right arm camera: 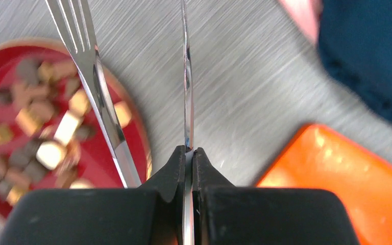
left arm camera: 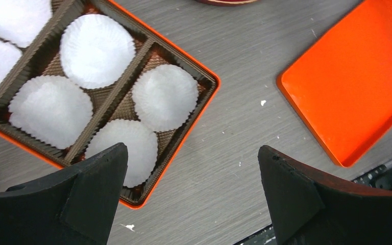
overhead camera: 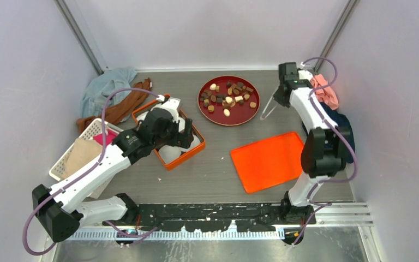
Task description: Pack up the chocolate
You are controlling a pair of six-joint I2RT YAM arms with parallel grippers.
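Observation:
My right gripper holds the tongs (overhead camera: 269, 109) and should next move back past the plate and down to the tabletop between box and lid (overhead camera: 216, 158). It should let go of them there because that part of the tabletop is empty.
The chocolate (overhead camera: 228, 97), several tiny brown and cream pieces, lies on a round red plate (overhead camera: 218, 121) at the back middle. It is blurred in the right wrist view (right arm camera: 51, 153). My right gripper (overhead camera: 281, 94) (right arm camera: 190, 150) is shut on metal tongs (overhead camera: 269, 109) (right arm camera: 186, 76) just right of the plate, and their forked arm (right arm camera: 94, 81) is clear of the plate rim (right arm camera: 145, 148). My left gripper (overhead camera: 183, 136) (left arm camera: 191, 150) is open and empty over the near right corner of an orange box (overhead camera: 170, 165) (left arm camera: 204, 107) holding white paper cups (left arm camera: 165, 96).
An orange lid (overhead camera: 270, 160) (left arm camera: 367, 87) (right arm camera: 337, 178) lies flat at the front right. A white basket (overhead camera: 82, 147) and blue and brown cloths (overhead camera: 109, 90) are at the left. Pink (overhead camera: 326, 90) and dark blue (overhead camera: 341, 123) cloths lie by the right wall.

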